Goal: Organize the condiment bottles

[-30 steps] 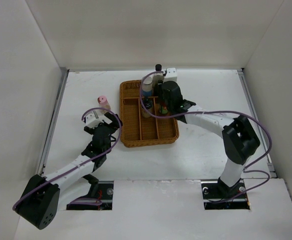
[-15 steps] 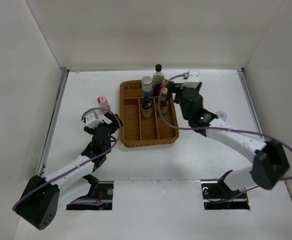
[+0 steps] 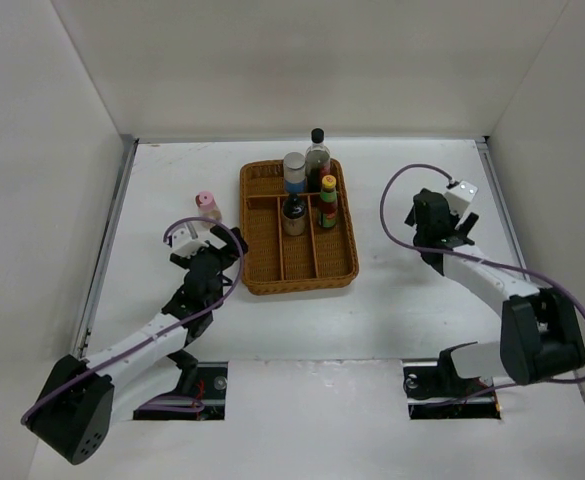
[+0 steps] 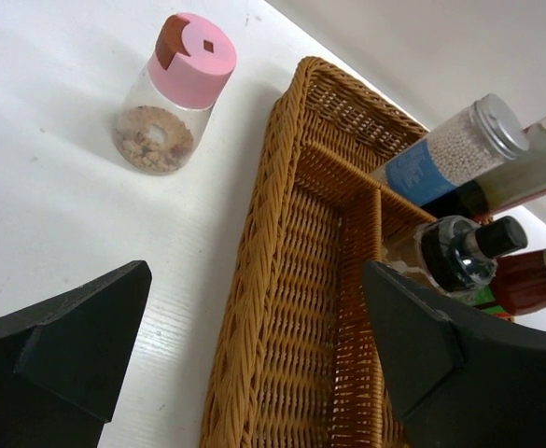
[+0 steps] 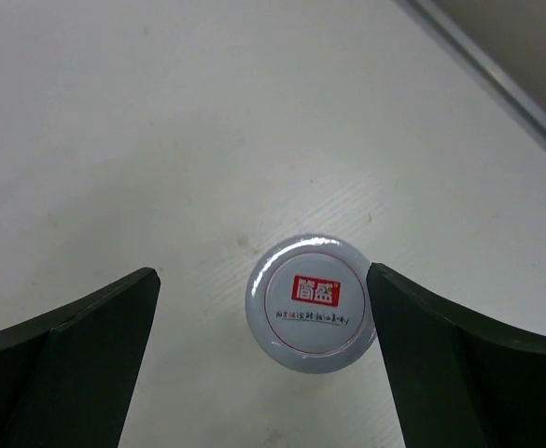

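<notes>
The right gripper moves toward the right in the wrist view next and comes down around the jar's lid (image 5: 312, 304), since the white-lidded jar sits by one finger.
Four condiment bottles stand at the far end of the brown wicker tray (image 3: 272, 283): a grey-lidded blue-labelled jar (image 3: 294, 172), a tall dark bottle (image 3: 318, 150), a short dark bottle (image 3: 293, 212) and a yellow-capped bottle (image 3: 328, 200). A pink-lidded jar (image 3: 207, 205) stands on the table left of the tray. My left gripper (image 3: 224, 243) is open near the tray's left rim (image 4: 254, 280), short of the pink-lidded jar (image 4: 175, 98). My right gripper (image 5: 263, 275) hangs open above a squat white-lidded jar (image 5: 312, 303), which lies close to its right finger (image 5: 459, 364). In the top view that gripper (image 3: 432, 225) hides the jar.
The tray's near left compartment holds nothing. White walls enclose the table, and a metal rail (image 3: 507, 215) runs along its right edge. Purple cables loop over both arms.
My right arm has swung away from the tray to the table's right side and its jaws have opened. The yellow-capped bottle now stands free in the tray. The left arm has barely moved.
</notes>
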Controlling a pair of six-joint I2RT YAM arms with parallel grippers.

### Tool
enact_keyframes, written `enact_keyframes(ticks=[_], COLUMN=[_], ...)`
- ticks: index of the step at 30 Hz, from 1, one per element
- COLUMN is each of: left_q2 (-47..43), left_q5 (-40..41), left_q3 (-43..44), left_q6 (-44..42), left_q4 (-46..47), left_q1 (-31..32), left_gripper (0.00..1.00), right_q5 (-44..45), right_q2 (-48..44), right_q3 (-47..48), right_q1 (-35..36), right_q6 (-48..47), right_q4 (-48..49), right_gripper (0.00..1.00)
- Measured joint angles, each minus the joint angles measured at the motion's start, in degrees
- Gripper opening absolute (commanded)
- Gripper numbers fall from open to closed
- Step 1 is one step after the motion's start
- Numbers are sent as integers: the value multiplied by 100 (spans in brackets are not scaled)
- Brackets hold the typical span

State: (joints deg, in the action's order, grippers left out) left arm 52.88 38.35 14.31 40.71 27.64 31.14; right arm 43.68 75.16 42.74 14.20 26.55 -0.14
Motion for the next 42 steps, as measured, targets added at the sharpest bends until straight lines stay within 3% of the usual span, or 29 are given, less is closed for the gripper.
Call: enact_keyframes(ticks=[10,30,32,37,39,42], left_q2=[-72,46,44,-79,-101,-105], left_q5=[0,-9,-9,-15,-20,-17], left_q3=[-4,-4,-7,-11,-11,-11], left_q6=[22,50,50,59,61,63], left_q4=[2,0,0,2,0,-2], left_q1=[4,7,7,4,2,-2], left_gripper=[100,100,100,100,100,100], right_q5=[195,-70,-164,-291,-295,-149], right_q2=[638,-317,-131,262,267,229], right_q3=[-11,-551,-564,-566,-566,-568], right_q1=[-323,-129,-173,-219,-212,20], right_q6=[94,468,525,560,549,442], right_q4=[269,-195,-201,-166,-133,-186], right_gripper=[95,99,91,60,53,52])
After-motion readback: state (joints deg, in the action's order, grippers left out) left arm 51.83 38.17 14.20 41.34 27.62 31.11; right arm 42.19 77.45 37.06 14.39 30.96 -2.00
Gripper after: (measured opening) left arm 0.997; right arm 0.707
